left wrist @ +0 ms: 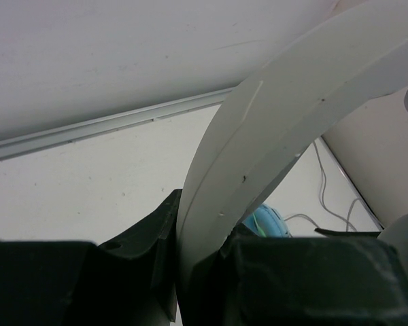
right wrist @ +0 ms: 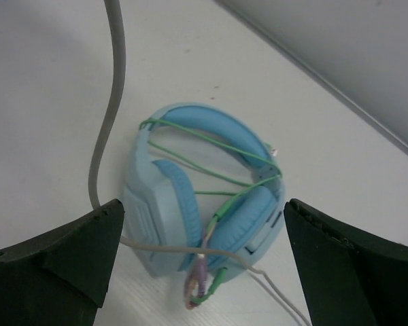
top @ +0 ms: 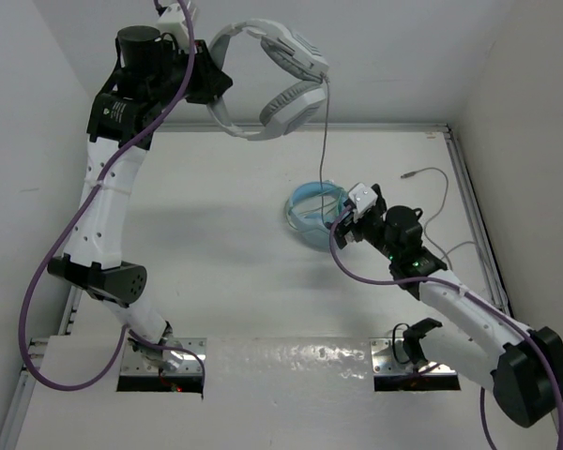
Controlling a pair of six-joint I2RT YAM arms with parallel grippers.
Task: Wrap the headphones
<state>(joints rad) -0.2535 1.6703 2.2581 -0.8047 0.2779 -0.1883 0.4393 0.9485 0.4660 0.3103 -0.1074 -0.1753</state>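
The white headphones' hanging grey cable drops to the left of my right gripper in the top view, so I should next move that gripper down and slightly left onto the cable and close it.
My left gripper (top: 206, 82) is raised high at the back left and is shut on the white headband (left wrist: 272, 136) of the white and light-grey headphones (top: 274, 80), which hang in the air. Their thin grey cable (top: 325, 141) drops from the right ear cup to the table, crosses the light blue headphones and trails right to its plug (top: 408, 174). My right gripper (top: 343, 227) is open and empty, low over the table. In the right wrist view its jaws (right wrist: 202, 210) stand wide, with the grey cable (right wrist: 112, 102) running down past the left finger and across between them.
Light blue headphones (top: 314, 214) wrapped in a green cable lie on the table mid-right, right under my right gripper; they also show in the right wrist view (right wrist: 190, 197) and the left wrist view (left wrist: 268, 221). White walls enclose the table. A metal rail (top: 476, 216) runs along the right edge.
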